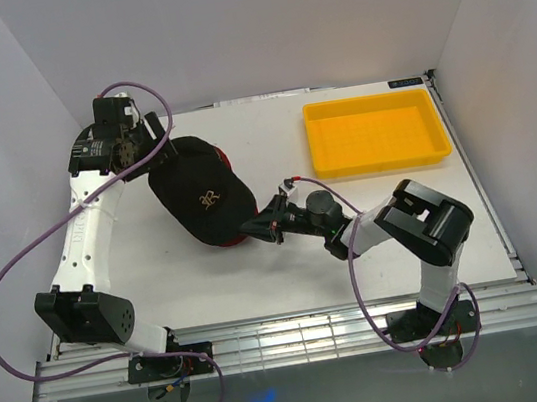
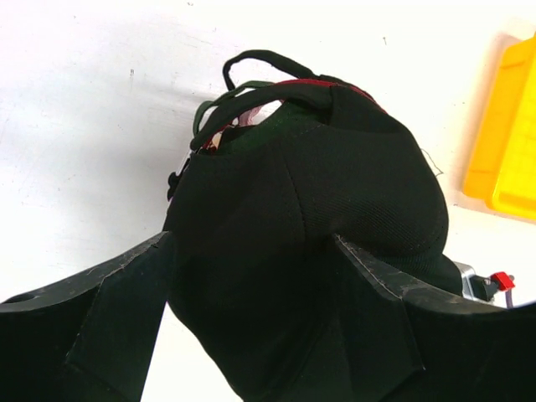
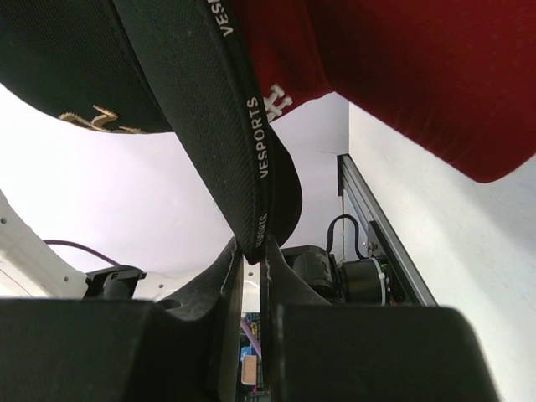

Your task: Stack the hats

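The robot's right gripper next needs to pull the black cap's brim to the right in the top view over the red cap (image 1: 223, 157), since red peeks out, and then let go of it.
A black cap (image 1: 202, 196) with a gold emblem lies on top of a red cap (image 1: 223, 157) at the table's centre-left; only a red edge shows under it. My left gripper (image 1: 153, 156) is at the cap's rear. In the left wrist view its fingers (image 2: 126, 285) stand wide, open over the black crown (image 2: 335, 193), which reaches well past the right finger. My right gripper (image 1: 257, 228) is shut on the black cap's brim (image 3: 251, 151), pinched at its edge between the fingertips (image 3: 251, 251). The red cap (image 3: 419, 75) hangs right beside that brim.
A shallow yellow tray (image 1: 375, 134) sits at the back right, also visible as the yellow tray (image 2: 502, 126) at the right edge of the left wrist view. White walls close in the table on three sides. Purple cables loop beside both arms.
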Robot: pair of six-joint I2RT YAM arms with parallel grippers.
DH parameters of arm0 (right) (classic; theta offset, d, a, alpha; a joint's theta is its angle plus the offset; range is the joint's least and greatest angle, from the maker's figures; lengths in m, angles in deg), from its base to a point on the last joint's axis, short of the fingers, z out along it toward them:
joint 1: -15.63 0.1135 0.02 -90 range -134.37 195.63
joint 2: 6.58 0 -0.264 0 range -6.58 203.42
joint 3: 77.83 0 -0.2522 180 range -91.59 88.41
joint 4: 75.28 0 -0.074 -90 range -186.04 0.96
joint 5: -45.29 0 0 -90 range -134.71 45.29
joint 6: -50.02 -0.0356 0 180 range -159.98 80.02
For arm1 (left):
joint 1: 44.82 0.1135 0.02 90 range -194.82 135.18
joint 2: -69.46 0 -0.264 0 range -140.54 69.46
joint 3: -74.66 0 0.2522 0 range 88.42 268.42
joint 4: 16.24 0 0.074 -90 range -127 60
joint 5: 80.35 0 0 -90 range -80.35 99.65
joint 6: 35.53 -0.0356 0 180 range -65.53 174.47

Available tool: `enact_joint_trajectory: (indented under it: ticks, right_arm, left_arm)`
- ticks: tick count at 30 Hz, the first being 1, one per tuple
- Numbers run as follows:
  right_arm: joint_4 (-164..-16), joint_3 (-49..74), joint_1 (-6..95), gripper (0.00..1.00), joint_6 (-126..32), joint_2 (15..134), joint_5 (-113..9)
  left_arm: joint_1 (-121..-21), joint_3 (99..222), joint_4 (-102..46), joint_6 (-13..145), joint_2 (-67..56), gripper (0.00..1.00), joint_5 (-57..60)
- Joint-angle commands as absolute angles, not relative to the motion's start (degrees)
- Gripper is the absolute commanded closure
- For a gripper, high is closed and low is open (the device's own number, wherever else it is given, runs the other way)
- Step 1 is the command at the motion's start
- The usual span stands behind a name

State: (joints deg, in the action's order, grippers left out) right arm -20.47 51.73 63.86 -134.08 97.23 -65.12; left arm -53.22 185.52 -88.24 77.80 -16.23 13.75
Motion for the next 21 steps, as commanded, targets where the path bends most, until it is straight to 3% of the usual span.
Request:
enact_joint_trajectory:
  ticks: [1, 21]
  right_arm:
    - [-23.9, 53.0, 62.8, 0.92, -134.4, 99.9, -66.2]
    - [-37.4, 49.2, 60.7, 0.92, -128.1, 104.2, -63.6]
  left_arm:
    - [-53.3, 185.2, -87.1, 77.2, -14.4, 0.17, 15.7]
    - [-53.3, 184.5, -87.0, 77.4, -14.1, 0.17, 16.2]
